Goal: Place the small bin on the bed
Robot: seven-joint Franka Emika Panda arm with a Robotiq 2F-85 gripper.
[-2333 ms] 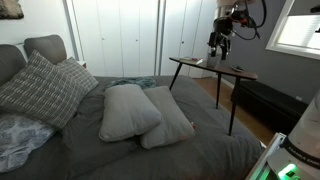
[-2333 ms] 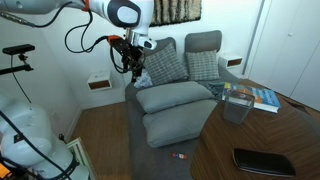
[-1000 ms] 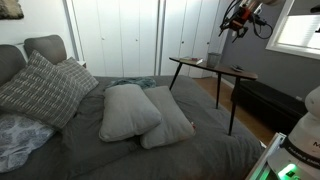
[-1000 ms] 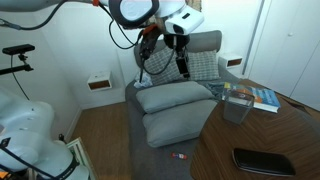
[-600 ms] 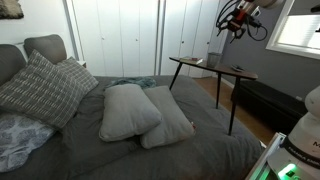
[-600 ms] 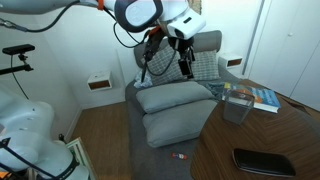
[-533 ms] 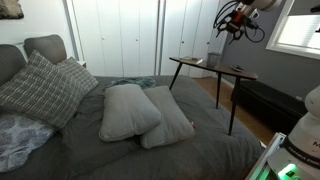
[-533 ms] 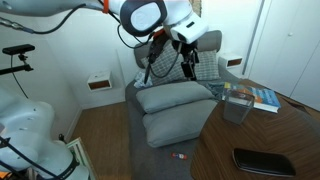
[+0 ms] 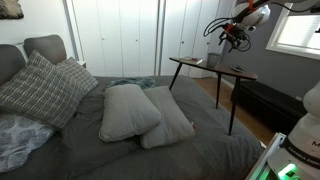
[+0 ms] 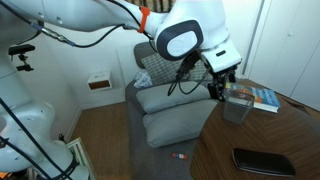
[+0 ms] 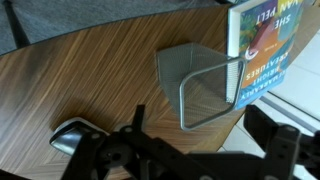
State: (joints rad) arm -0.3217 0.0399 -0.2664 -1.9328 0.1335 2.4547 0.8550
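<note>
My gripper is open and will next move down until its fingers are on both sides of the bin's near rim (image 9: 215, 54) (image 11: 210, 119).
The small bin (image 11: 200, 85) is a grey wire-mesh cup standing upright on the dark wooden side table (image 11: 90, 80), next to a book. It shows in both exterior views (image 9: 213, 60) (image 10: 237, 106). My gripper (image 11: 210, 140) is open and empty, its two dark fingers hovering just above the bin without touching it. It also shows in both exterior views (image 9: 233, 38) (image 10: 218, 88). The bed (image 9: 205, 150) with dark grey duvet, two light grey pillows (image 9: 140, 112) and checked cushions (image 9: 40, 88) lies beside the table.
A blue and yellow book (image 10: 262, 97) lies on the table against the bin (image 11: 265, 45). A flat black object (image 10: 262, 160) lies near the table's front. A silver-black object (image 11: 68, 136) lies on the table. White wardrobe doors (image 9: 120, 40) stand behind the bed.
My arm has swung across to the side table. The gripper now hangs over the bin; the bin has not moved.
</note>
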